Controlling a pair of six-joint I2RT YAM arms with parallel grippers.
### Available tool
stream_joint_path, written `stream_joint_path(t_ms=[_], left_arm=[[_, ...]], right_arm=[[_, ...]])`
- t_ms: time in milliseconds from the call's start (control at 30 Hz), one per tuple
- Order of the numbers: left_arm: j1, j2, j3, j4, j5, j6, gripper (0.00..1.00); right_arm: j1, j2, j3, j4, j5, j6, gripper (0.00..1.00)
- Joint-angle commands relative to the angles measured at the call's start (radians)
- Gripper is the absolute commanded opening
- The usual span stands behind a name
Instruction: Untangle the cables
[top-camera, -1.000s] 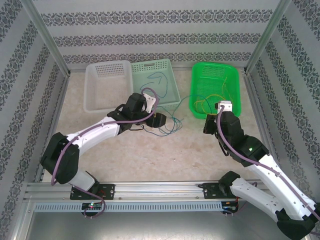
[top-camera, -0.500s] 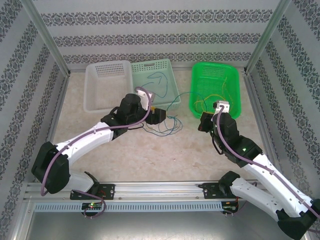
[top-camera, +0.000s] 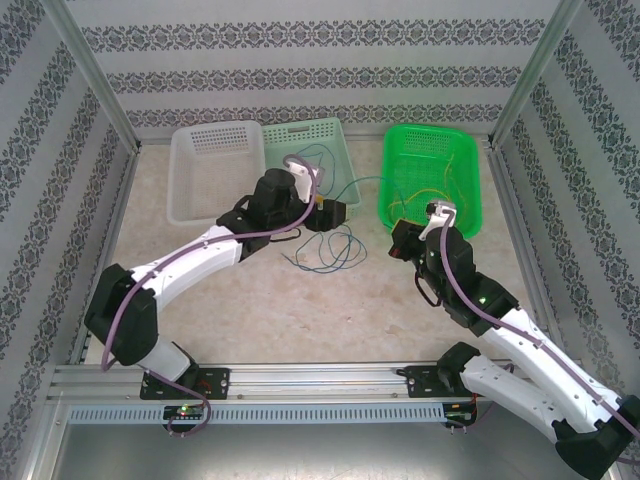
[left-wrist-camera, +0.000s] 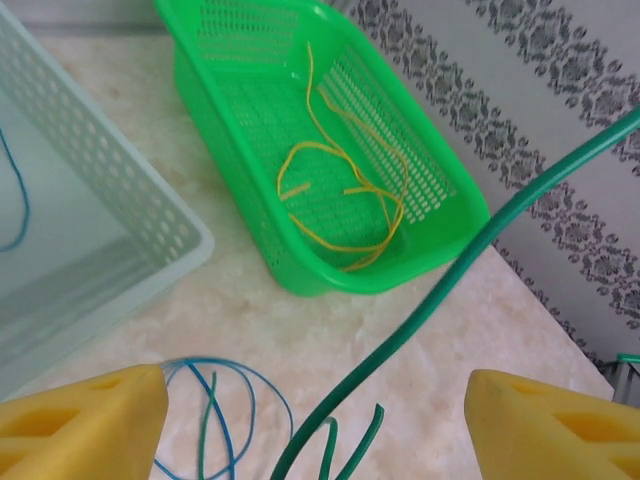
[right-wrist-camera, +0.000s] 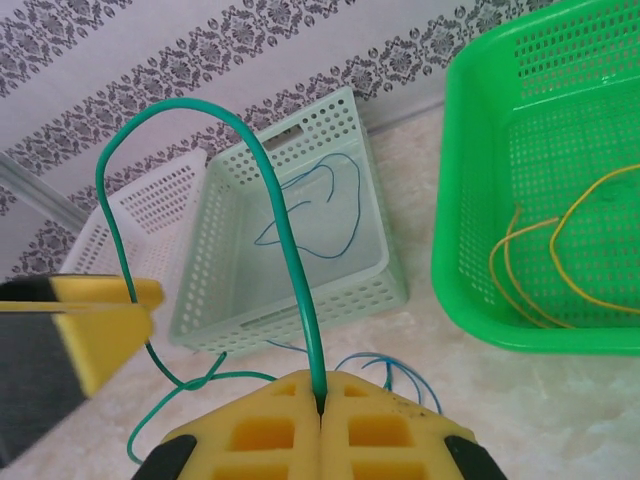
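Observation:
Bare tabletop lies below my right gripper. I should tip it downward beside the green basket's near corner next and release the green cable (right-wrist-camera: 291, 256) there.
My right gripper (right-wrist-camera: 320, 405) is shut on a green cable (right-wrist-camera: 291, 256), pinched between its yellow pads. The cable arches up and over to my left gripper (right-wrist-camera: 85, 335) beside it. In the left wrist view that green cable (left-wrist-camera: 394, 344) runs slantwise through the wide gap of my open left gripper (left-wrist-camera: 315, 430), touching neither pad. Thin blue cable loops (left-wrist-camera: 235, 400) lie on the table below, mixed with green strands. A yellow cable (left-wrist-camera: 350, 200) lies in the green basket (top-camera: 432, 135). Another blue cable (right-wrist-camera: 310, 210) lies in the pale teal basket (top-camera: 335, 130). From above, the left gripper (top-camera: 335, 213) is at that basket's near wall and the right gripper (top-camera: 397, 238) is by the green basket's near corner.
A white basket (top-camera: 215, 140) stands left of the teal one along the back. Patterned walls and metal posts close in the table on three sides. Bare marble surface (top-camera: 300, 310) lies between the arms and the near rail.
The left gripper has moved away from me toward the teal basket. The right gripper has shifted left toward the middle, still pinching the green cable.

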Motion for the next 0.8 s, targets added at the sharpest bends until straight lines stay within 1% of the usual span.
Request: stream_joint_path(t_ms=[0, 67, 100, 200, 233, 300, 400, 467, 533, 633, 767], left_arm=[[-0.008, 0.035, 0.007, 0.055, 0.066, -0.02, 0.72], [-0.008, 0.04, -0.004, 0.078, 0.069, -0.035, 0.67], [-0.008, 0.039, -0.011, 0.087, 0.063, -0.042, 0.62], [-0.007, 0.033, -0.023, 0.069, 0.011, -0.047, 0.36], [-0.007, 0.03, -0.019, 0.043, -0.01, -0.038, 0.29], [-0.007, 0.029, -0.008, -0.014, -0.034, -0.002, 0.2], [-0.007, 0.028, 0.019, -0.144, -0.063, 0.083, 0.11], [-0.008, 0.027, 0.027, -0.22, -0.104, 0.14, 0.05], [-0.008, 0.023, 0.03, -0.29, -0.168, 0.197, 0.0], [-0.007, 0.014, 0.03, -0.362, -0.25, 0.251, 0.0], [-0.009, 0.006, 0.04, -0.416, -0.341, 0.285, 0.0]], right_arm=[[0.013, -0.034, -0.039, 0.08, -0.011, 0.065, 0.0], [0.012, -0.059, -0.061, 0.109, 0.001, 0.087, 0.0], [0.011, -0.069, -0.071, 0.123, 0.004, 0.098, 0.0], [0.01, -0.083, -0.078, 0.119, 0.002, 0.103, 0.0], [0.008, -0.085, -0.069, 0.096, 0.004, 0.089, 0.0], [0.001, -0.082, -0.045, 0.044, -0.001, 0.058, 0.0], [-0.024, -0.054, 0.014, -0.065, -0.06, -0.012, 0.0], [-0.045, -0.021, 0.067, -0.157, -0.122, -0.075, 0.0], [-0.065, 0.03, 0.131, -0.28, -0.165, -0.149, 0.0], [-0.074, 0.09, 0.206, -0.427, -0.135, -0.221, 0.0], [-0.094, 0.139, 0.263, -0.498, -0.132, -0.289, 0.0]])
